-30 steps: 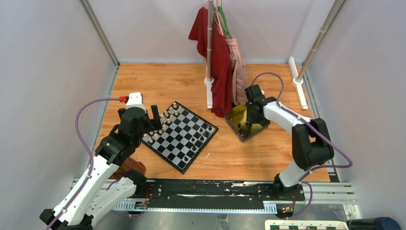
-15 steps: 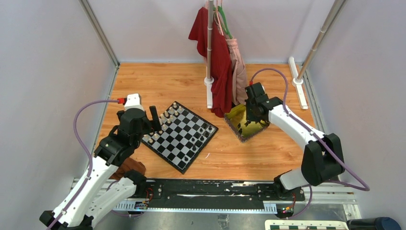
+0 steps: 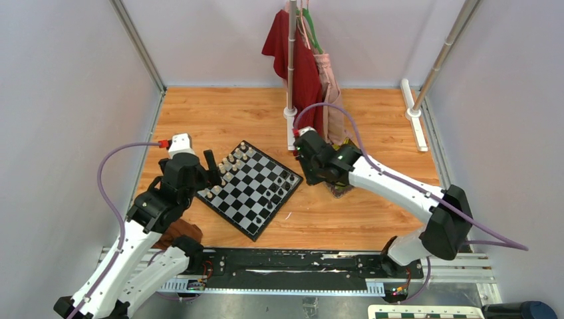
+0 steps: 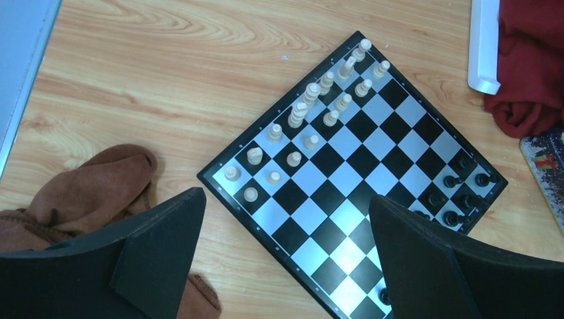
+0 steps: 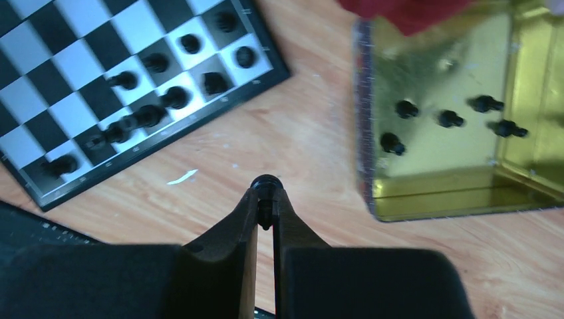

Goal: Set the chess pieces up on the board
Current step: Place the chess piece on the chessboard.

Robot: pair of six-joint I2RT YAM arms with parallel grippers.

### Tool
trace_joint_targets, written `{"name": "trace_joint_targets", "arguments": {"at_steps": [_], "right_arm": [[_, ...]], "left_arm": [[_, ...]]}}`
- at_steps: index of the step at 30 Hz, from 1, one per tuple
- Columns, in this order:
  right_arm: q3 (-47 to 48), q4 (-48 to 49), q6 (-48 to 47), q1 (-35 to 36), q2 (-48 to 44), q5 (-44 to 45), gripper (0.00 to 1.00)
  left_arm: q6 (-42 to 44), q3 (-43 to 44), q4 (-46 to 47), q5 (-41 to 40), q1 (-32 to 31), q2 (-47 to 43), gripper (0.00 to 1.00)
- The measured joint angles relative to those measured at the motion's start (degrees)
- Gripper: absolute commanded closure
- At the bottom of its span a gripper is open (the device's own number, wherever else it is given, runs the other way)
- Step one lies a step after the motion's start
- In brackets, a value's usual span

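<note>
The dark square beyond the nearest black piece [image 3: 264,212] [image 5: 98,152] is empty. My right gripper should move back and over the board next, then down onto that square to release.
The board [image 3: 249,188] lies angled on the wooden table. Cream chess pieces [image 4: 312,93] line its left side, and black chess pieces [image 4: 459,199] stand along its right edge. My left gripper [image 4: 286,197] hovers open above the board's near-left edge, holding nothing. My right gripper [image 5: 266,193] is shut on a small black chess piece [image 5: 267,182] above bare wood. It sits between the board's right corner [image 5: 266,60] and the gold tray [image 5: 459,193]. Several black pieces [image 5: 449,119] lie in that tray. In the top view the right gripper [image 3: 311,174] is just right of the board.
A brown cloth [image 4: 86,189] lies left of the board by the left arm. Red and pink garments [image 3: 299,66] hang from a stand behind the board, whose white foot [image 4: 484,46] is near the far corner. A white rail [image 3: 414,123] lies at the back right.
My right arm has swung left from over the gold tray toward the board's right corner, still shut on the black piece. The left arm has drifted slightly left.
</note>
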Motion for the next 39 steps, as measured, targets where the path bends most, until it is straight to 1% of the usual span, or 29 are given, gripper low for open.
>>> {"name": "trace_joint_targets", "arguments": {"at_steps": [3,10,16,22,29,39], "right_arm": [[2.2,-0.7,0.0,4.4,2.2,-0.1,1.0],[8.0,-2.2,0.0,14.7,10.4,0.0,1.0],[11.6,-2.6,-0.1,20.9,15.7,0.0,1.0],[15.0,-2.7,-0.9,23.1,19.8,-0.6,1.0],[18.1,-2.5,-2.2,23.2,24.2,-1.5,1.0],[19.3,-2.3,-3.8,23.2,27.6,-2.1,1.0]], "left_arm": [[-0.5,0.1,-1.0,-0.1,0.0,-0.6,0.0],[-1.6,0.8,-2.7,-1.1,0.3,-2.0,0.0],[-1.9,0.9,-4.3,-2.2,0.3,-3.1,0.0],[-2.1,1.8,-5.5,-3.3,0.3,-4.2,0.0],[-2.4,2.2,-6.4,-3.7,0.3,-4.7,0.0],[-2.9,2.2,-7.0,-3.8,0.3,-5.3,0.0]]}}
